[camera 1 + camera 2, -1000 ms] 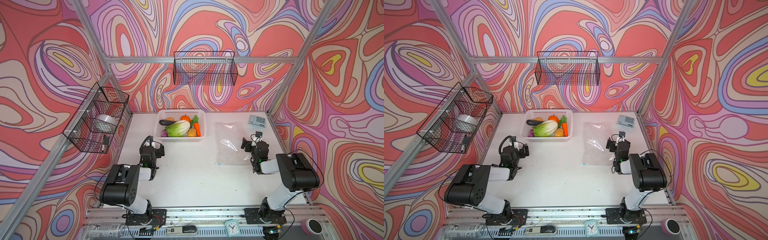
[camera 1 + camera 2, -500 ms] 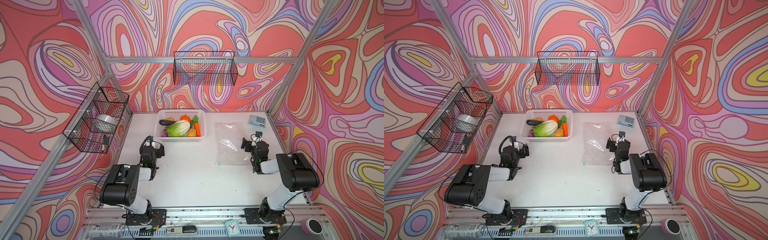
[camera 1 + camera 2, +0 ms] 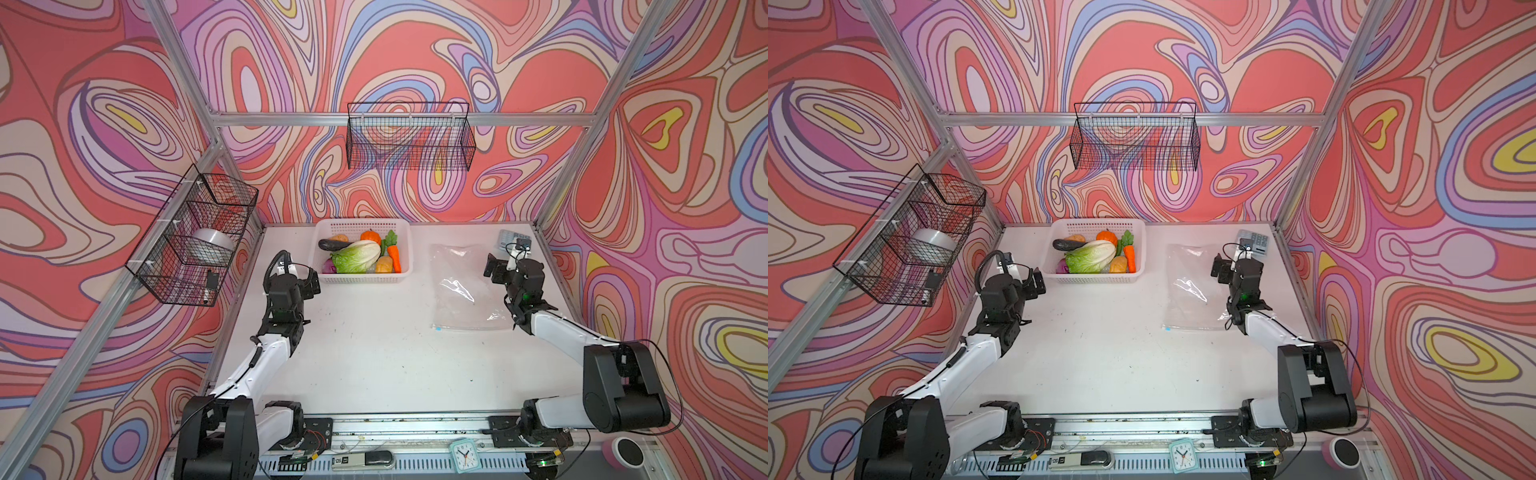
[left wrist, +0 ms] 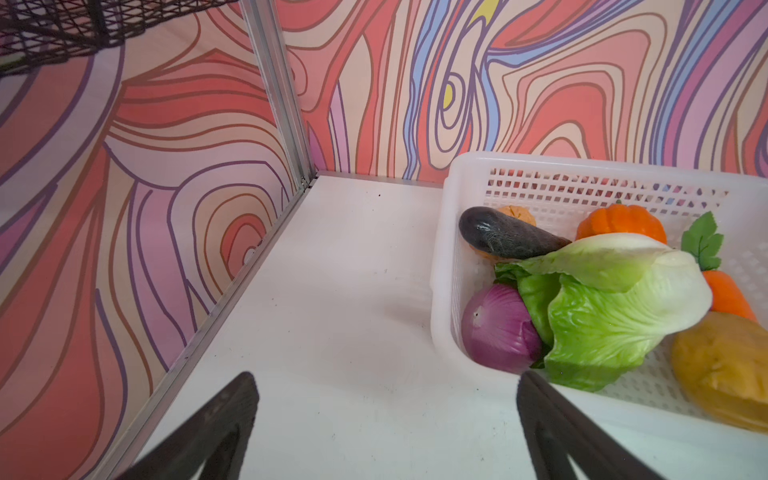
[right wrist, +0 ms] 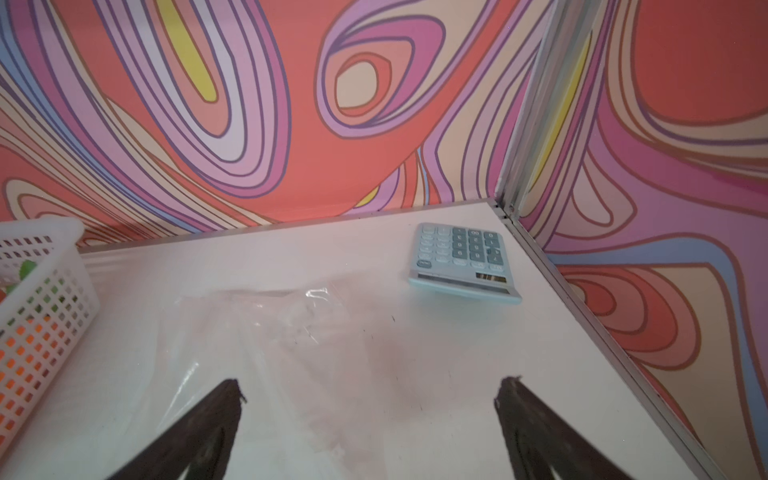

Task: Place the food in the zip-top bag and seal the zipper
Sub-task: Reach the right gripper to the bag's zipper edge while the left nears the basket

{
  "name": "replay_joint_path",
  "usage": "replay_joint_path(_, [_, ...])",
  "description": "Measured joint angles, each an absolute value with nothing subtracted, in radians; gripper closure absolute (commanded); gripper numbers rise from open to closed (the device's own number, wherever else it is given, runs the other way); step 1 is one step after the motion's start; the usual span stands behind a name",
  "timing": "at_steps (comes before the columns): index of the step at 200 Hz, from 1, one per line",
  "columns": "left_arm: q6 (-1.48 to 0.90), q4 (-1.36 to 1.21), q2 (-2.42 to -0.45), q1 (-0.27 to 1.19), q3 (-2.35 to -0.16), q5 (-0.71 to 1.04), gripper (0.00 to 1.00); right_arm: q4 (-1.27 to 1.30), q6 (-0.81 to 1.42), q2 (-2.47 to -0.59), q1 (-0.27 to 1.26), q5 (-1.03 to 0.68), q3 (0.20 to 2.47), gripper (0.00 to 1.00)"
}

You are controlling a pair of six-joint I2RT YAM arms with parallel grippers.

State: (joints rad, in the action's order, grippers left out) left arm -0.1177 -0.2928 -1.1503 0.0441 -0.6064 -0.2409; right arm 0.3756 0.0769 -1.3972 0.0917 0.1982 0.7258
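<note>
The zip-top bag's opening lies flat along its near edge, so I will move my right gripper back and down, turning it onto the bag's edge beside the blue slider point(image 3: 438, 328).
The food lies in a white perforated basket point(image 3: 362, 279) at the back: green-white cabbage point(image 3: 357, 257), carrot point(image 3: 394, 256), eggplant point(image 3: 331, 244), purple onion point(image 4: 498, 328), pumpkin point(image 3: 370, 236), tan potato point(image 3: 384, 264). The clear zip-top bag point(image 3: 465, 286) lies flat to the right of the basket. Its zipper runs along the near edge, with the blue slider point(image 3: 438, 328) at the left end. My left gripper point(image 3: 311, 282) hovers open just left of the basket's near corner. My right gripper point(image 3: 495, 269) hangs open over the bag's right side. Both hold nothing.
A pale blue calculator point(image 3: 514, 241) sits in the back right corner, just behind the right gripper. Black wire baskets hang on the back wall point(image 3: 409, 137) and the left wall point(image 3: 195, 237). A small clock point(image 3: 464, 455) rests on the front rail.
</note>
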Motion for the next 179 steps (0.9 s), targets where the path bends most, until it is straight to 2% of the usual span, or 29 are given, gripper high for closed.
replay_joint_path(34, [-0.304, 0.023, -1.220, 0.044, -0.851, -0.205, 0.00, 0.024, 0.115, -1.386, 0.207, 0.220, 0.884, 0.07])
replay_joint_path(63, [-0.402, 0.185, -1.264, 0.047, -0.977, -0.072, 0.00, -0.294, 0.145, -1.391, 0.313, 0.210, 0.983, 0.11])
replay_joint_path(86, [-0.448, 0.226, -1.260, 0.094, -0.978, 0.009, 0.00, -0.526, 0.161, -1.425, 0.417, 0.192, 1.052, 0.16])
replay_joint_path(109, [-0.509, 0.219, -1.253, 0.210, -0.974, 0.049, 0.00, -0.735, 0.168, -1.477, 0.527, 0.172, 1.110, 0.20])
replay_joint_path(126, [-0.556, 0.197, -1.253, 0.296, -0.973, 0.060, 0.00, -0.841, 0.166, -1.505, 0.584, 0.153, 1.123, 0.27])
replay_joint_path(146, [-0.607, 0.160, -1.253, 0.348, -0.971, 0.079, 0.00, -0.937, 0.157, -1.546, 0.603, 0.156, 1.123, 0.27])
replay_joint_path(179, [-0.649, 0.130, -1.257, 0.353, -0.971, 0.094, 0.00, -0.990, 0.120, -1.662, 0.602, 0.228, 1.126, 0.25])
